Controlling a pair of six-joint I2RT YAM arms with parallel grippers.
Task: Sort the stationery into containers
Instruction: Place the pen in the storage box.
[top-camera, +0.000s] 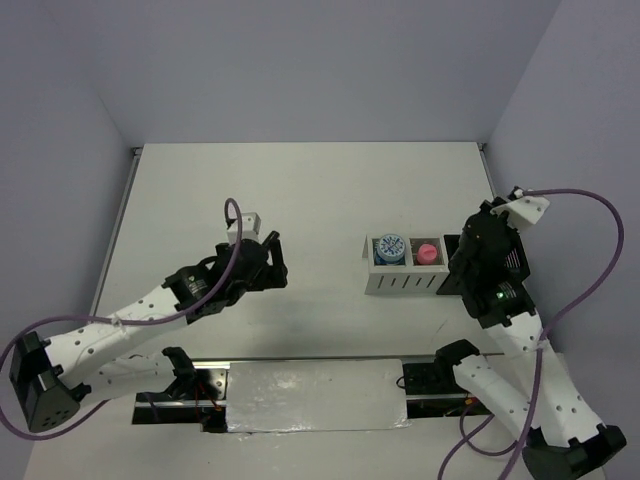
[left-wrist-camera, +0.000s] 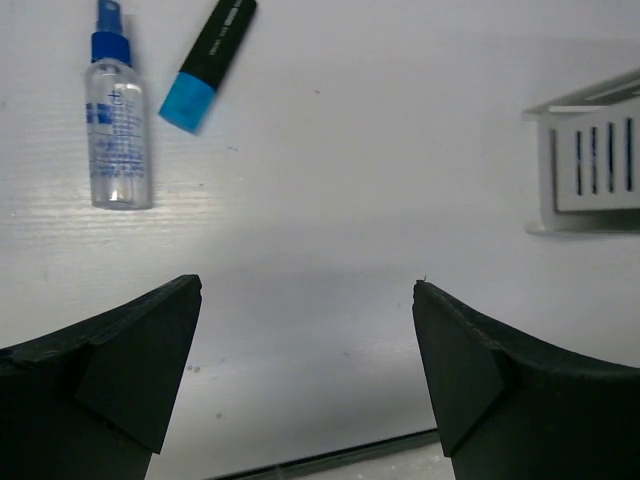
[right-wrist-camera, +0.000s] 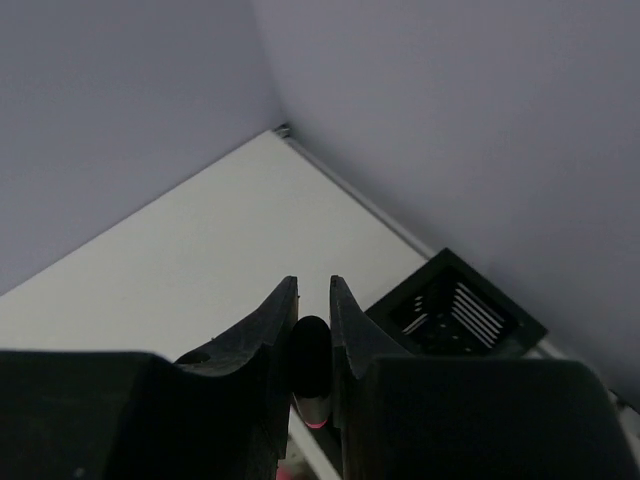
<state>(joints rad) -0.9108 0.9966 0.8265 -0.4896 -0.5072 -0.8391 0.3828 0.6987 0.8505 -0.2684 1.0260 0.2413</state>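
My right gripper tilts down and lowers over the black mesh box's end (top-camera: 455, 262) (right-wrist-camera: 398, 326) beside the organizer next, because it still holds the marker above the box.
The white slatted organizer (top-camera: 400, 280) holds the dotted-lid tin (top-camera: 390, 248) and the pink tube (top-camera: 427, 253). My right gripper (right-wrist-camera: 313, 282) is shut on a black-ended marker (right-wrist-camera: 312, 365) with pink showing at its lower end. It holds the marker above the black mesh box (right-wrist-camera: 455, 305), which my right arm mostly hides in the top view. My left gripper (left-wrist-camera: 308, 290) is open and empty above bare table. The clear blue-capped bottle (left-wrist-camera: 118, 130) and the blue marker (left-wrist-camera: 208, 65) lie ahead of it to the left. The organizer's corner (left-wrist-camera: 590, 150) shows at right.
A grey plate (top-camera: 315, 395) lies at the near edge between the arm bases. Grey walls close in the table at the back and both sides. The right arm (top-camera: 495, 300) stands over the area right of the organizer.
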